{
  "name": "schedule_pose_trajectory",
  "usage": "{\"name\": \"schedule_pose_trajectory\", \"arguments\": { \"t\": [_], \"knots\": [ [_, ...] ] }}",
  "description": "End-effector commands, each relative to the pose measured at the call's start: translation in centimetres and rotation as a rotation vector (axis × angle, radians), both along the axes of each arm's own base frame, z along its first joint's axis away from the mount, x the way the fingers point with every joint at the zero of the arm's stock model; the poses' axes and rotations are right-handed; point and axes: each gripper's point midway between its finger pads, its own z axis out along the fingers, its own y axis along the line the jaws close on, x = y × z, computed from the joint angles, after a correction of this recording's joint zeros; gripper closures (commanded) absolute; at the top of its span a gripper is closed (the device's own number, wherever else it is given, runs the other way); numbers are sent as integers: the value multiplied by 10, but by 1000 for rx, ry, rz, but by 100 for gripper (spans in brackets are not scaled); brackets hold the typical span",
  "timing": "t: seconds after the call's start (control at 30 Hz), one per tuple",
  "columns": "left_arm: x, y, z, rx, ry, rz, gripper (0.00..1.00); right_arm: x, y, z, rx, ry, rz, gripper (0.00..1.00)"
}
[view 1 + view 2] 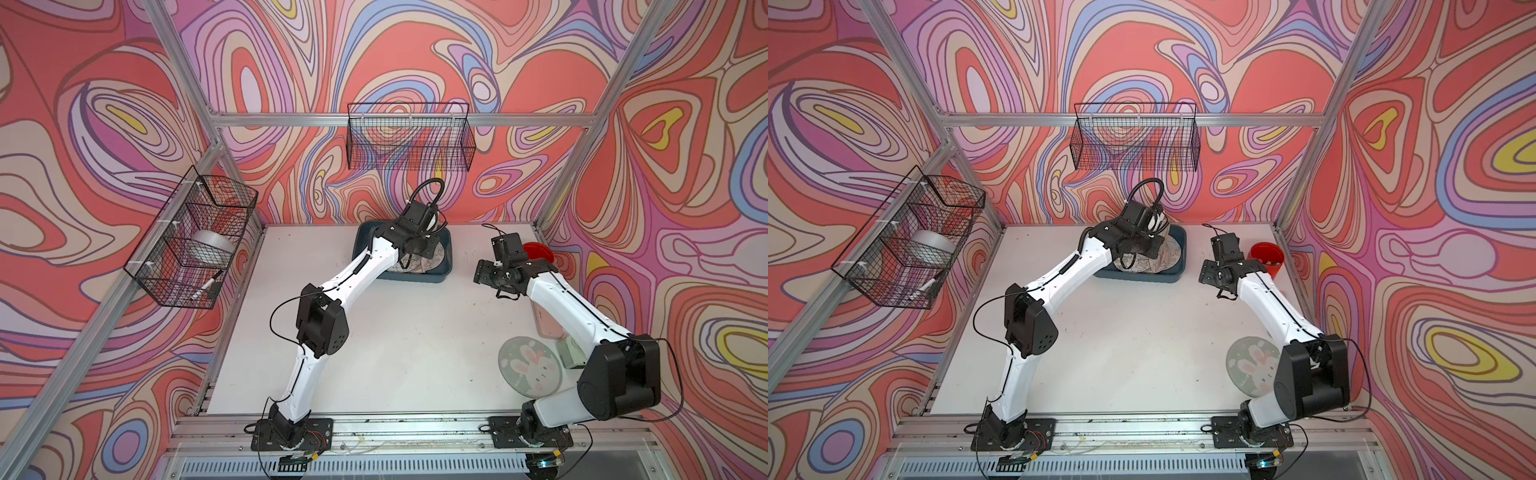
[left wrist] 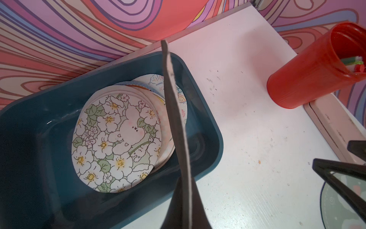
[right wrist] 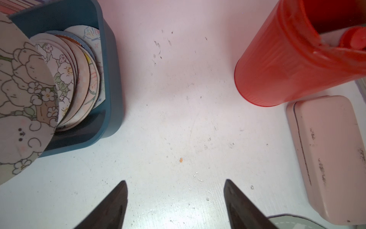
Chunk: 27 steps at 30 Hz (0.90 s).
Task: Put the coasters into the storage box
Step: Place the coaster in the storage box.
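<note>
The flower-printed coaster in my left gripper is still above the box's rim. It should go down next onto the other flowered coaster below the gripper and be released there.
The storage box is a dark teal tub at the back of the table. Several coasters lie stacked in it, a flowered one on top. My left gripper hovers over the box, shut on a flower-printed coaster held on edge above the box's rim. Open and holding nothing, my right gripper hangs over bare table right of the box. A grey-green rabbit coaster lies flat at the front right, beside the right arm.
A red cup stands at the back right, with a pink case just in front of it. Black wire baskets hang on the back wall and the left wall.
</note>
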Motion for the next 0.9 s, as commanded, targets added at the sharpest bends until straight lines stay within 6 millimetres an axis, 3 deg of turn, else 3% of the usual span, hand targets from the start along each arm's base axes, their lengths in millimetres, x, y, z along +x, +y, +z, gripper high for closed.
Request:
{"name": "schedule_pose_trajectory", "arguments": {
  "t": [0.0, 0.3, 0.57, 0.8, 0.83, 0.87],
  "knots": [
    [6, -4, -4, -22, 16, -2, 100, 1, 2, -1, 14, -7, 15, 23],
    [37, 8, -42, -10, 26, 66, 100, 0, 12, -11, 57, 20, 44, 22],
    [63, 44, -91, 23, 104, 205, 100, -1, 17, -18, 82, 42, 55, 22],
    [74, 82, -117, 89, 132, 308, 100, -6, 12, -25, 49, 88, 49, 22],
    [75, 88, -121, 96, 141, 323, 100, -7, 10, -27, 40, 100, 48, 22],
    [74, 92, -125, 101, 149, 333, 92, -10, 10, -29, 32, 116, 49, 22]
  ]
}}
